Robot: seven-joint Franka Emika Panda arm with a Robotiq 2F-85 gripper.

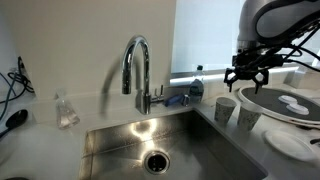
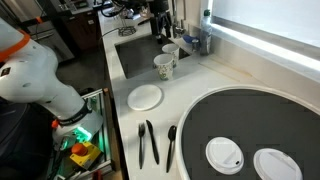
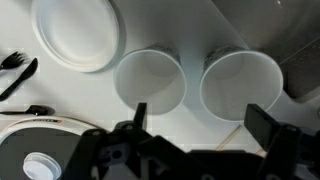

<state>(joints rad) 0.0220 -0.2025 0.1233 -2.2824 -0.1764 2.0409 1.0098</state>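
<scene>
Next, my gripper lowers one finger into each open cup's opening, then closes on the cups' neighboring sides.
Two white paper cups stand side by side on the pale counter. From above in the wrist view, their open mouths show as a left cup and a right cup. My gripper hangs above them, open and empty, one fingertip over the left cup's rim and the other by the right cup's edge. In an exterior view the gripper hovers well above the cups. Both cups also stand near the sink's corner in an exterior view.
A steel sink with a tall faucet lies beside the cups. A white plate, black plastic cutlery and a round dark tray carrying two white lids sit along the counter. The window ledge runs behind.
</scene>
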